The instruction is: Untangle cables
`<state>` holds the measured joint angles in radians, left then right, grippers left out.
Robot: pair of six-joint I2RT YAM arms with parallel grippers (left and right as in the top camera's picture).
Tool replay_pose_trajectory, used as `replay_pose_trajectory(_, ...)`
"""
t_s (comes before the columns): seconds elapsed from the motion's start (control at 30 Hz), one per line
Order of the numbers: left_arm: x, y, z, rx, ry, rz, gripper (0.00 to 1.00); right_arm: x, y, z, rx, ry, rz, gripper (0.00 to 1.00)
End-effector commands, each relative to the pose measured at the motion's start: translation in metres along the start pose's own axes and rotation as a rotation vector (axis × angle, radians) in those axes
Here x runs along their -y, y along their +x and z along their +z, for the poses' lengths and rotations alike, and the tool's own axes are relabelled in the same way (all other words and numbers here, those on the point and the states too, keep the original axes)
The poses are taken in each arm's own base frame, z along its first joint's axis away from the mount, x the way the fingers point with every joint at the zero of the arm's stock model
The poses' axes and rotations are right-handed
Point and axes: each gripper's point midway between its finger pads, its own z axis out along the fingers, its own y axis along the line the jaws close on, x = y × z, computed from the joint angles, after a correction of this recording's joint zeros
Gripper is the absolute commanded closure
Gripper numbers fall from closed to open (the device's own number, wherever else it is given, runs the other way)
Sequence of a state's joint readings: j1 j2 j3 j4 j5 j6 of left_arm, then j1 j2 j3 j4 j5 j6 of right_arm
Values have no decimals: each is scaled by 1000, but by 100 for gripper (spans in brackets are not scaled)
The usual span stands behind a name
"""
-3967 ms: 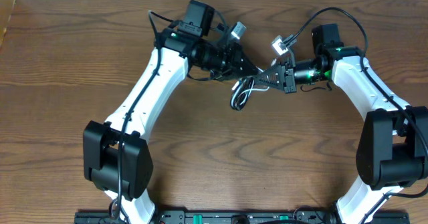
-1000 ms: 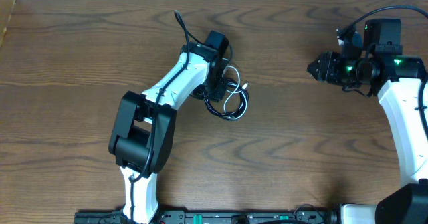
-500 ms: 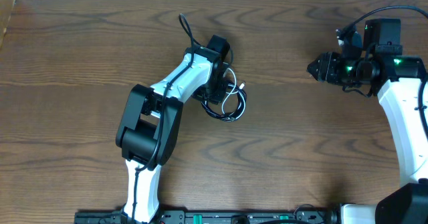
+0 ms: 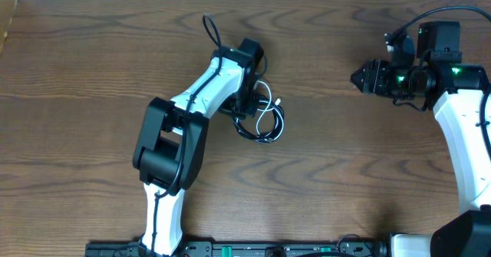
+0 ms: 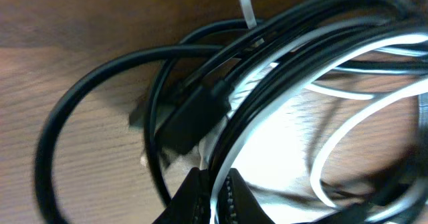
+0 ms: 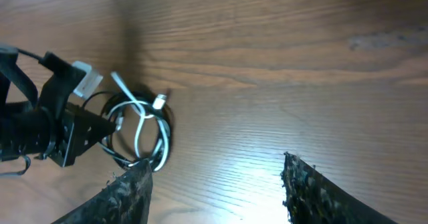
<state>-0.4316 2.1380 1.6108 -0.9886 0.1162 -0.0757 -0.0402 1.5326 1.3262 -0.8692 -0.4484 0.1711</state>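
The robot's left gripper will next go up with the coil [image 6: 144, 134] and move toward the right gripper, so that the right gripper, which is still empty, can reach the cables.
The cables [image 4: 265, 119], one black and one white, lie in a tangled coil on the wooden table just left of the middle. My left gripper [image 4: 247, 107] is down at the coil's left side. Close up in the left wrist view, my left gripper [image 5: 215, 190] is shut on strands of the coil, a white cord [image 5: 361, 117] and a black cord [image 5: 93, 83] running between the pads. A black plug [image 5: 194, 114] sits just beyond the fingertips. Far to the right, my right gripper [image 4: 357, 79] hovers open and empty, pointing left. From the right wrist view the coil [image 6: 144, 134] shows in the distance beyond the open right gripper [image 6: 214, 184].
The thick black cable [image 4: 209, 31] of the left arm loops up behind the wrist. The right arm's own cable [image 4: 430, 15] arches over its wrist at the far right. Bare wood [image 4: 322, 157] lies between the two grippers.
My left gripper has stayed shut on the coil's strands and brought the coil down to the table. The right arm has moved out to the far right, its jaws now partly open.
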Motion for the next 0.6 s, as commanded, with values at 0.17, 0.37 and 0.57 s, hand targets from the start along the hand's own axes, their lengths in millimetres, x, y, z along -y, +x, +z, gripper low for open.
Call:
replay_pose_trajectory(0.17, 57, -27, -128, 319, 346, -12, 93, -50, 8, 5, -29, -202, -141, 39)
replay_pose_trajectory(0.37, 76, -25, -162, 382, 474, -2, 93, -70, 16, 13, -51, -227, -190, 39)
replay_pose_trajectory(0.57, 91, -26, -173, 386, 573, 12, 93, -80, 20, 30, -80, -225, -163, 40)
